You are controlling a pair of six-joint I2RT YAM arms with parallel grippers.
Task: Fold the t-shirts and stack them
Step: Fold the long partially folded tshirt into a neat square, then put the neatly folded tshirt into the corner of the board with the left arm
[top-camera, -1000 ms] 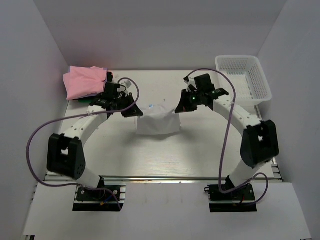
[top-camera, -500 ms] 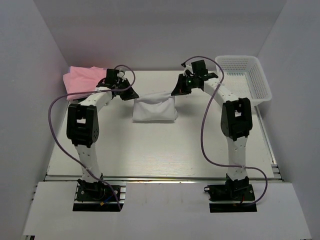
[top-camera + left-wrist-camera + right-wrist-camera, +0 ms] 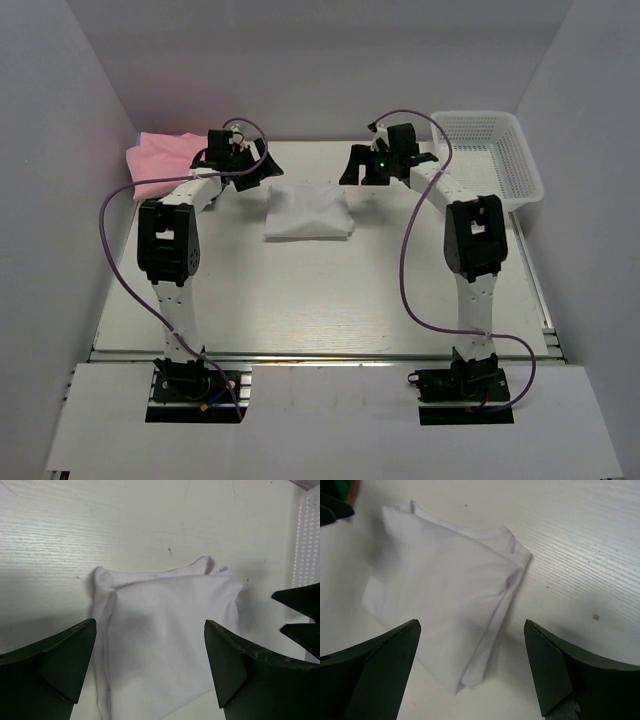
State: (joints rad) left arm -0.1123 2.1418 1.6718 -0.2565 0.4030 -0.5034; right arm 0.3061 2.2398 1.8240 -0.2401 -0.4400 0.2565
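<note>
The white t-shirt's side fold [image 3: 269, 211] [image 3: 106, 652] facing the pink t-shirt is under the gripper's fingers and closer to the base, so my left gripper needs to move down and back onto it next.
A folded white t-shirt [image 3: 308, 210] lies flat on the table between the two arms. My left gripper [image 3: 262, 166] hovers open just off its far left corner; in the left wrist view the same white t-shirt [image 3: 165, 640] lies below the spread jaws, untouched. My right gripper [image 3: 352, 168] stands open off the far right corner, and in the right wrist view the white t-shirt [image 3: 445, 610] rests on the table beneath it. A pink t-shirt [image 3: 160, 160] lies at the far left, on something dark that is mostly hidden.
A white mesh basket [image 3: 487, 155] stands at the far right corner; its wall [image 3: 305, 540] shows at the right edge of the left wrist view. Purple cables loop from both arms. White walls enclose the table on three sides.
Both grippers carried the white t-shirt's edge toward the far side, folding it over, then opened and let it drop flat. Both arms now reach further back.
</note>
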